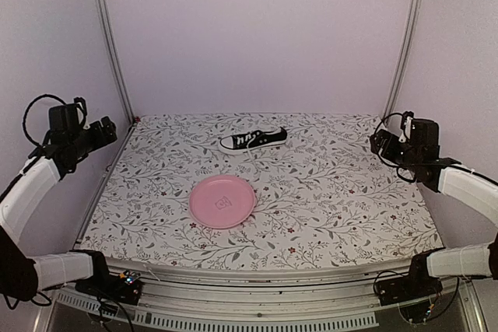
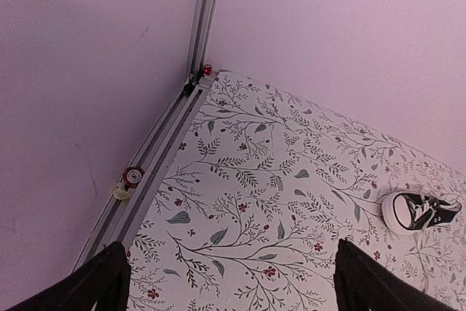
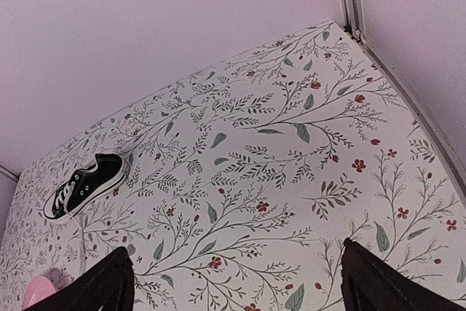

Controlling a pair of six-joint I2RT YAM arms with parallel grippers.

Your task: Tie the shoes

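Note:
I will next lower my left gripper across onto the shoe's white toe (image 1: 226, 144) (image 2: 398, 212), below it and to its right in the top view, as that end faces it.
A black low-top shoe (image 1: 253, 140) with white laces and sole lies on its sole near the back of the table, toe to the left. The left wrist view catches its toe end (image 2: 419, 211) at the right edge, and the right wrist view has it (image 3: 85, 184) at far left. My left gripper (image 1: 99, 131) hangs raised at the table's left edge, open with nothing between its fingers (image 2: 102, 282). At the right edge my right gripper (image 1: 381, 144) is raised too, open and empty, far from the shoe.
A pink plate (image 1: 222, 201) sits in the middle of the floral table cover (image 1: 327, 192). Metal frame posts (image 1: 110, 44) stand at both back corners, with pale walls close on three sides. A sliver of the plate (image 3: 36, 293) shows in the right wrist view.

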